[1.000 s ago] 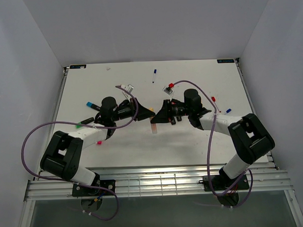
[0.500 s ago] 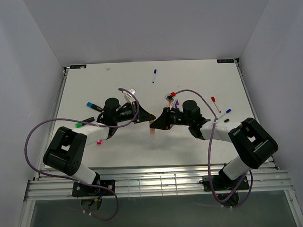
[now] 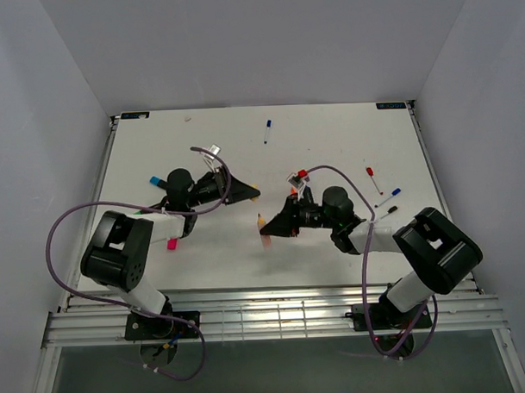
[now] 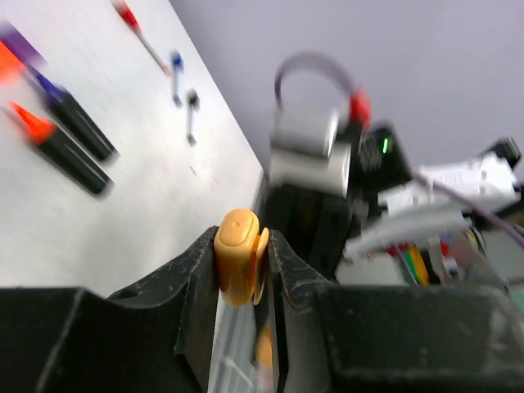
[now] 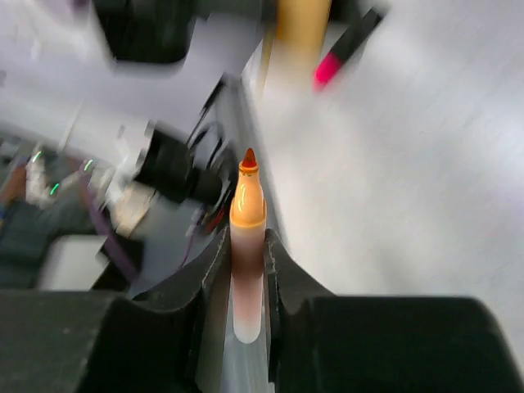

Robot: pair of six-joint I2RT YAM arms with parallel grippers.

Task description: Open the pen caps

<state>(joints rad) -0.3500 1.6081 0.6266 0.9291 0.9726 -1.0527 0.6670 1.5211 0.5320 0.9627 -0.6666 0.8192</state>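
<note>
The left gripper has loose caps gathered below it, to its right in the top view, so next it should go down and outward that way and release on the tabletop beside them.
In the left wrist view an orange pen cap (image 4: 237, 266) sits pinched between the fingers of my left gripper (image 4: 242, 239), which is shut on it. My right gripper (image 5: 246, 239) is shut on the pale barrel of an uncapped orange marker (image 5: 246, 205), bare tip pointing away. From above, the left gripper (image 3: 250, 194) and right gripper (image 3: 265, 224) stand apart over the table's middle, the cap (image 3: 255, 194) clear of the marker tip (image 3: 260, 219). A magenta cap (image 3: 172, 244) lies at the left.
A blue-capped marker (image 3: 158, 181) lies at the left. A blue pen (image 3: 267, 130) lies at the back; red (image 3: 373, 177), blue (image 3: 391, 194) and black (image 3: 389, 210) pens lie at the right. Uncapped orange-tipped (image 4: 61, 143) and purple-tipped (image 4: 53, 94) markers lie near the right arm.
The two grippers, nose to nose a second ago, have drawn apart. The left one went back and left with the orange cap; the right one came nearer with the marker.
</note>
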